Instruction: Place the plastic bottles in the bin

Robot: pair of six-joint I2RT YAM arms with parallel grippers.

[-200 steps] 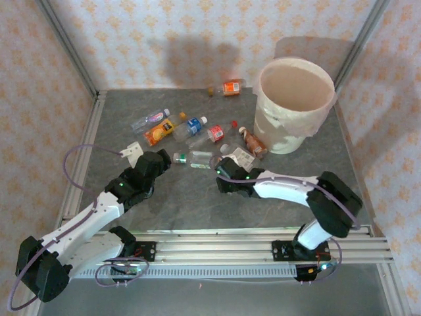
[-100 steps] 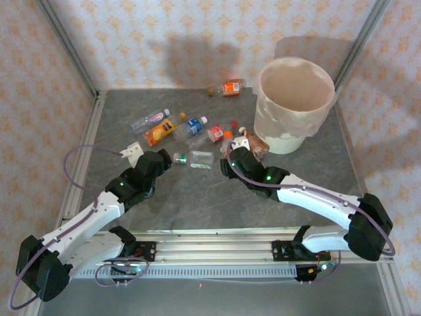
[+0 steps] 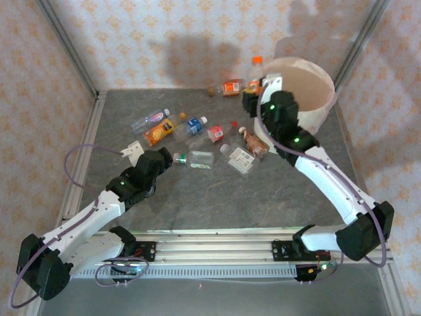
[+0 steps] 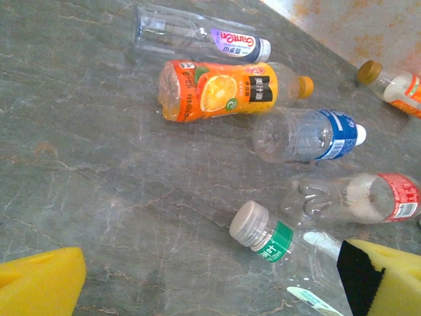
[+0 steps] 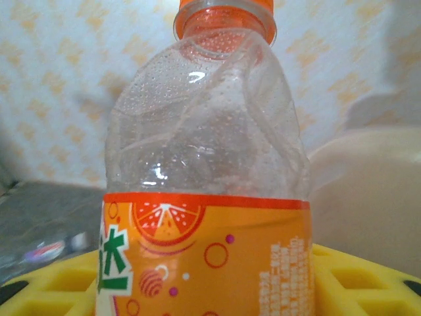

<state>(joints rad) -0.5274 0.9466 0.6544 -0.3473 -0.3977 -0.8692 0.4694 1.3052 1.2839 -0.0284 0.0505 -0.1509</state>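
Note:
The crushed bottle is still outside the bin. My right gripper will swing sideways across the bin's nearest rim and over the cream bin's opening (image 3: 304,85) to release it.
My right gripper (image 3: 252,94) is raised beside the left rim of the cream bin (image 3: 314,112), shut on an upright crushed bottle with an orange label and orange cap (image 3: 256,71). The right wrist view shows that bottle (image 5: 204,197) between the yellow pads (image 5: 358,280), with the bin (image 5: 371,191) behind it on the right. My left gripper (image 3: 162,160) rests low and open over the table. A bottle with a green label and grey cap (image 4: 270,238) lies between its fingertips (image 4: 39,283). Several more plastic bottles lie beyond it, among them an orange one (image 4: 223,89) and a blue-labelled one (image 4: 309,135).
A red-labelled bottle (image 3: 216,133), a brown crushed one (image 3: 254,144) and a clear one with a white label (image 3: 240,157) lie left of the bin. Another orange-labelled bottle (image 3: 231,87) lies by the back wall. Metal frame rails edge the table.
My right arm has lifted the orange-capped bottle from the middle of the table up and back to the bin's left rim. The left arm has stayed still.

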